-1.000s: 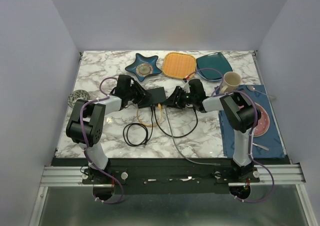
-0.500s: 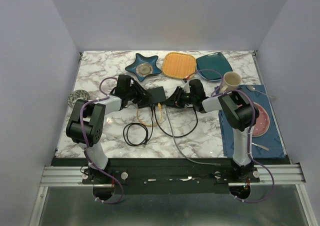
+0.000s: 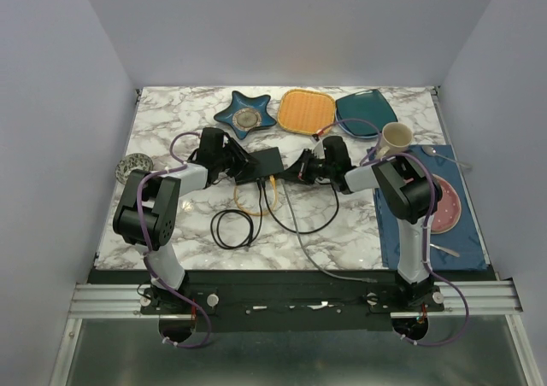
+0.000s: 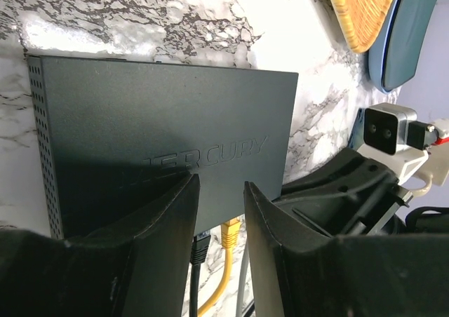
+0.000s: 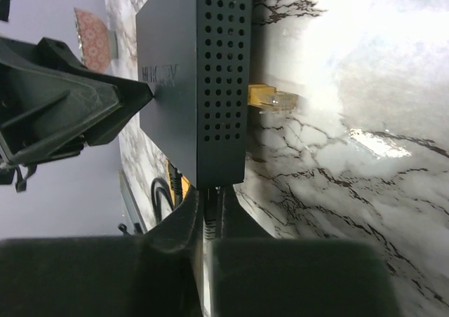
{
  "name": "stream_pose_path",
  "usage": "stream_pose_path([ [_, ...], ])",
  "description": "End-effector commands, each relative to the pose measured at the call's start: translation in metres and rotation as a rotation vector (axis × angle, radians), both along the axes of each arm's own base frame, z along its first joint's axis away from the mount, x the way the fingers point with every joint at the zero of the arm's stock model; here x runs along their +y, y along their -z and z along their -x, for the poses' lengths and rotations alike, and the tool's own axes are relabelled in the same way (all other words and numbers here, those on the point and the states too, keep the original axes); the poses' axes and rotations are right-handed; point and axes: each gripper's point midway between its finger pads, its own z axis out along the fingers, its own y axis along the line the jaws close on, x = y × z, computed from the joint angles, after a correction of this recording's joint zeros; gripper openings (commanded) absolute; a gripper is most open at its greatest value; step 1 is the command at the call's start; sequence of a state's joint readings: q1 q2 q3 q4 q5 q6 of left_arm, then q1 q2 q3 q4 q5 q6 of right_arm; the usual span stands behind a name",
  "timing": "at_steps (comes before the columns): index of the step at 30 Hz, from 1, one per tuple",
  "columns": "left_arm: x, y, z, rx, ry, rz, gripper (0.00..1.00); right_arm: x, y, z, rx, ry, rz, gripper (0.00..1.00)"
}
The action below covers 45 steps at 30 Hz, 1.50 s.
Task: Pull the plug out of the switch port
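The ribbed plug sits at the switch's edge, so my right gripper will next pull away and up, high over the marble (image 3: pixel 293 156) (image 5: pixel 319 110) beside the switch, and release it.
The switch (image 3: pixel 268 160) is a flat matte black box lying mid-table; it also shows in the left wrist view (image 4: pixel 168 113) and the right wrist view (image 5: pixel 221 85). My left gripper (image 3: pixel 246 171) sits over its top near the socket edge, fingers (image 4: pixel 184 215) a little apart and holding nothing. Between them show a black plug (image 4: pixel 200 243) and a yellow plug (image 4: pixel 230 231) in their sockets. My right gripper (image 3: pixel 293 174) is shut on a dark ribbed plug (image 5: pixel 210 215) at the switch's edge. Its grey cable (image 3: pixel 299 232) trails toward the front.
A star dish (image 3: pixel 245 114), orange plate (image 3: pixel 306 110) and teal plate (image 3: pixel 366 113) line the back. A cup (image 3: pixel 395 138) and a blue mat (image 3: pixel 427 224) with a pink plate (image 3: pixel 446 205) are right. A black cable coil (image 3: pixel 232 230) lies in front.
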<state>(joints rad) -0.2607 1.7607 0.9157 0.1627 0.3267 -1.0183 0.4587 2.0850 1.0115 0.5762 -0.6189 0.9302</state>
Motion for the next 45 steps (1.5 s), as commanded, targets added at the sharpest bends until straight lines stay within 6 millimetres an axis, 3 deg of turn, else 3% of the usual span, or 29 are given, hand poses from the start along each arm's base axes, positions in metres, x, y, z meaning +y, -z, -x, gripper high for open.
stream_pose_path([
  [1,-0.002,0.033,0.034,0.147,0.021,-0.004,0.48,-0.002,0.008,0.007,-0.018,-0.023,0.022,0.01],
  [9,-0.054,0.015,0.052,0.119,0.141,0.081,0.48,-0.005,0.01,0.016,-0.02,-0.041,0.029,0.01],
  [13,-0.064,0.014,0.054,0.117,0.162,0.092,0.48,-0.006,0.01,0.018,-0.022,-0.043,0.028,0.01],
  [22,-0.054,0.034,0.052,0.159,0.11,0.037,0.48,-0.006,0.007,0.023,-0.031,-0.072,0.033,0.01],
  [29,-0.045,0.04,0.044,0.176,0.058,0.014,0.48,-0.002,0.008,0.039,-0.03,-0.123,0.059,0.01],
  [45,-0.047,0.025,0.026,0.146,0.023,0.042,0.48,-0.003,0.006,0.067,-0.013,-0.183,0.114,0.01],
])
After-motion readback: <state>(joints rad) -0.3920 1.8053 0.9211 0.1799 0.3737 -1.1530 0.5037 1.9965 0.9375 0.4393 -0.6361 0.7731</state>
